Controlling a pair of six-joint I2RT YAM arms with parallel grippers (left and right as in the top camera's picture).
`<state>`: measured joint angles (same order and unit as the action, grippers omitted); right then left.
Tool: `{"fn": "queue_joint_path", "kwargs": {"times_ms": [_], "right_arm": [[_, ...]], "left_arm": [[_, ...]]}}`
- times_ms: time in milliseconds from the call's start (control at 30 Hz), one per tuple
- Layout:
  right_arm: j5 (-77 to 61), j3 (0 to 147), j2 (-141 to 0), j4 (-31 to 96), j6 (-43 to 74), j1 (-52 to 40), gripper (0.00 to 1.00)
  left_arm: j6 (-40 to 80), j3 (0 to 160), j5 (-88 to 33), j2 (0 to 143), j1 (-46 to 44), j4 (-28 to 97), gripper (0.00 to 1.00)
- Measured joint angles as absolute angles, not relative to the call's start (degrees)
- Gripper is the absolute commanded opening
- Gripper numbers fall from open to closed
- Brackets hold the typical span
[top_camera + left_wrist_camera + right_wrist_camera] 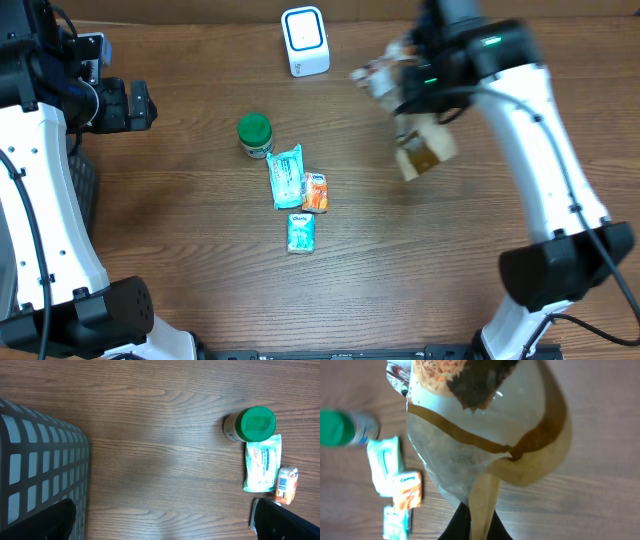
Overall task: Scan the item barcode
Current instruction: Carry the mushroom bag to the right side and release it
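Observation:
The right gripper will move down, back and to the right in the overhead view to let go of the pouch [424, 152], since bare wood is below the gripper on that side.
My right gripper [479, 527] is shut on the bottom seam of a silver and tan snack pouch [485, 435], which hangs in the air over the table's right half. From overhead the pouch [424, 152] sits below the right wrist, to the right of the white scanner [305, 40] at the table's far edge. No barcode shows on the pouch. My left gripper [162, 520] is open over bare wood at the left, nothing between its fingers; overhead shows it [130, 105] well left of the items.
A green-lidded jar [254, 135], a teal wipes pack [285, 177], an orange packet [316, 192] and a small teal packet [301, 233] lie mid-table. A dark grid basket [40, 470] stands at the left edge.

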<state>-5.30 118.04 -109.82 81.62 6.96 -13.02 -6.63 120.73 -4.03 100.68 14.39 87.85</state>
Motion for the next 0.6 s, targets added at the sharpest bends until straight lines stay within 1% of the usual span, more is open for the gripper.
{"fn": "queue_joint_path", "kwargs": {"times_ms": [133,367,433,567,600], "right_arm": [[-9.13,113.32,-109.82,81.65,9.93,-1.74,0.04],[-9.65,97.76,-109.82,76.34,12.71,10.92,0.05],[-9.74,93.23,-109.82,74.48,13.08,13.23,0.12],[-9.98,89.30,-109.86,74.72,13.45,16.47,0.37],[-9.96,89.12,-109.86,75.24,13.10,17.08,0.39]], "left_arm": [[-6.63,120.73,-4.03,100.68,14.39,87.85,0.99],[-6.63,120.73,-4.03,100.68,14.39,87.85,0.99],[-6.63,120.73,-4.03,100.68,14.39,87.88,1.00],[-6.63,120.73,-4.03,100.68,14.39,87.83,1.00],[-6.63,120.73,-4.03,100.68,14.39,87.88,1.00]]}}
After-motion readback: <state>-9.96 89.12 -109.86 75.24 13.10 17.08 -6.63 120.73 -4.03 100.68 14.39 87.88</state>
